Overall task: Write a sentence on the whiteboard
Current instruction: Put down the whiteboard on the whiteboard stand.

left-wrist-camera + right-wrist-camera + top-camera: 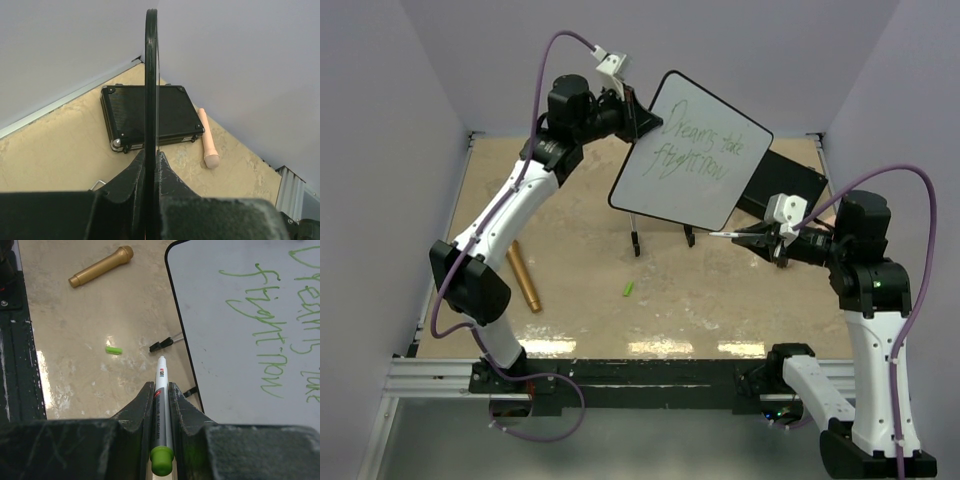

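The whiteboard is crooked, so I will move my left gripper to the left in the top view to straighten the board by its left edge, and then let go.
The whiteboard is held tilted above the back of the table, with green handwriting across its face. My left gripper is shut on its upper left edge. In the left wrist view the board's thin black edge runs straight up from between the closed jaws of the left gripper. My right gripper is shut on a white marker with a green end, just off the board's lower right corner. The marker points its bare tip forward beside the board's frame, not touching it; the right gripper clamps its barrel.
A black case lies behind the whiteboard at the right, with a pale peach cylinder beside it. A gold cylinder lies at the left. A green cap lies mid-table.
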Motion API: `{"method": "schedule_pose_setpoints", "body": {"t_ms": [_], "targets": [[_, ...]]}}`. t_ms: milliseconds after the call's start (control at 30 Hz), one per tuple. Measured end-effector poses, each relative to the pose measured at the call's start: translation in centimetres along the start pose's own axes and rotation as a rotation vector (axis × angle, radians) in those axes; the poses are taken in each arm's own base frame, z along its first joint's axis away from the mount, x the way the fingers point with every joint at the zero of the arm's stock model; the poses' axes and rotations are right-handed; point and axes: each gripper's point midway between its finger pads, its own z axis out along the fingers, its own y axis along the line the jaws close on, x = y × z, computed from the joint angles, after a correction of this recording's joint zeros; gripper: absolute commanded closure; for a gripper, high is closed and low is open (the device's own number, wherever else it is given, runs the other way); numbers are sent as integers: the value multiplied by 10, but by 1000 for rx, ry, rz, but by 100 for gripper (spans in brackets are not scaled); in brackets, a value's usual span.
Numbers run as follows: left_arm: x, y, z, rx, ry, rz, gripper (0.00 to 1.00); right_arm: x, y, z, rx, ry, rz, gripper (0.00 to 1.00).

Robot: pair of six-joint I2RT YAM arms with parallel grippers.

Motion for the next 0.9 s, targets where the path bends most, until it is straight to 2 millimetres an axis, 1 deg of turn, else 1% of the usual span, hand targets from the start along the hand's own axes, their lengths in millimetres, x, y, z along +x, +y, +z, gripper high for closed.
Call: {"method": "schedule_pose_setpoints", "body": {"t_ms": [133, 233, 400, 567, 633, 800, 900], "targets": [[7, 7, -3, -16, 1, 24, 100, -1, 1, -1, 2, -2, -5, 100], [14, 17, -13, -23, -7, 19, 100, -1, 1, -1, 2, -2, -5, 100], [25, 41, -31, -16, -27, 0, 100, -1, 1, -1, 2, -2, -5, 100], [37, 65, -44, 5, -32, -25, 100, 1, 1, 0, 0, -1, -2, 100], [39, 69, -47, 21, -29, -25, 100, 2, 0, 0, 0, -1, -1, 100], [43, 72, -52, 77, -36, 1, 100, 2, 0, 1, 0, 0, 1, 100], [50, 80, -57, 89, -41, 10, 100, 2, 0, 1, 0, 0, 1, 100]]}}
